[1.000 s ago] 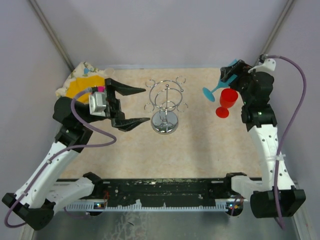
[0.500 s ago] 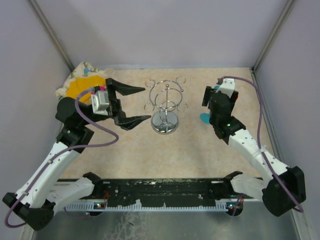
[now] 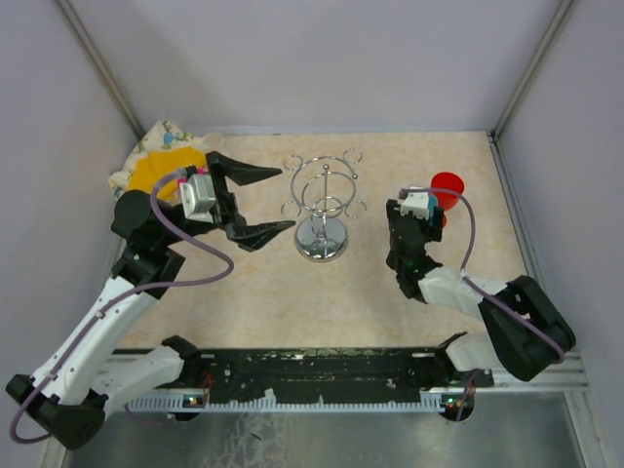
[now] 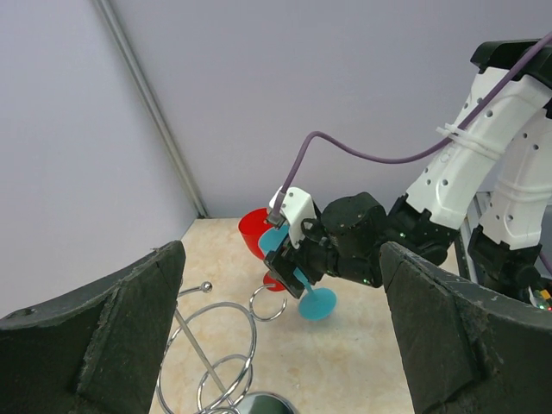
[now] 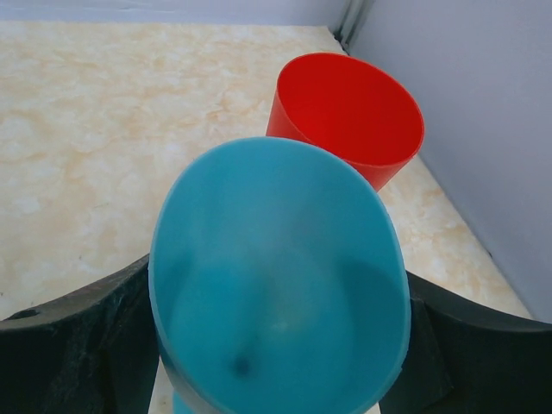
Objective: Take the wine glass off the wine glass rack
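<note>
The red wine glass is standing close beside the blue wine glass, so I need to move my right gripper toward the rack and then open.
The chrome wine glass rack stands mid-table with no glass on its loops; its rings also show in the left wrist view. My right gripper is low, right of the rack, shut on a blue wine glass. In the left wrist view the blue glass is tilted with its foot close to the tabletop. A red wine glass stands upright just behind it and shows in the right wrist view. My left gripper is open and empty, left of the rack.
A yellow patterned cloth lies at the back left corner. Grey enclosure walls close in the table on three sides. The right arm lies folded low across the right front of the table.
My right arm has swung down from the back right toward the middle, carrying the blue glass down beside the rack. The red glass stays put. My left arm has barely moved.
</note>
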You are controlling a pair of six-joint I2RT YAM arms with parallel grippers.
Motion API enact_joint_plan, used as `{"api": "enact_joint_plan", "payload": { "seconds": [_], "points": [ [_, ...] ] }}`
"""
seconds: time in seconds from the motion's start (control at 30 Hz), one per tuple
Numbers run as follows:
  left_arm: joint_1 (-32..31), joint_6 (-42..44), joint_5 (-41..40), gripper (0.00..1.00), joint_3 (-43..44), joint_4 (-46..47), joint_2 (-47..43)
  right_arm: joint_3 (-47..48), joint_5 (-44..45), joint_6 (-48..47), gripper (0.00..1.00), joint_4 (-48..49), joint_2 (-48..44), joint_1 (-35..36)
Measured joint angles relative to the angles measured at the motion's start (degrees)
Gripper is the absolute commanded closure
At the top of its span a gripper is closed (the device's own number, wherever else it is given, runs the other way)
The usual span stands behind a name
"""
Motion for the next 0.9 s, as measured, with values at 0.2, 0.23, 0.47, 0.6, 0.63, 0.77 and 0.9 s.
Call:
{"api": "enact_joint_plan", "payload": {
  "seconds": [0.2,0.23,0.47,0.6,0.63,0.77,0.9],
  "points": [
    [0.0,0.0,-0.8,0.0,-0.2,0.0,0.0,-1.6,1.3,-1.6,0.34,9.2,0.7,0.4],
    [0.0,0.0,-0.9,0.0,-0.2,0.0,0.0,-1.7,1.4,-1.6,0.34,10.5,0.9,0.4],
    [0.0,-0.2,-1.2,0.0,-0.3,0.0,0.2,-2.6,1.3,-1.2,0.34,14.6,4.5,0.5],
    [0.0,-0.2,-1.6,0.0,-0.3,0.0,0.2,-2.7,1.0,-1.1,0.34,15.6,6.0,0.7],
    [0.0,-0.2,-1.7,0.0,-0.3,0.0,0.2,-2.7,0.9,-1.2,0.33,15.8,6.2,0.7],
    [0.0,-0.2,-2.1,0.0,-0.3,0.0,0.2,-2.6,0.6,-1.1,0.27,15.7,7.0,0.8],
    [0.0,-0.2,-2.6,0.0,-0.4,0.0,0.2,-2.2,0.0,-0.9,0.24,14.4,7.1,0.8]
  ]
}}
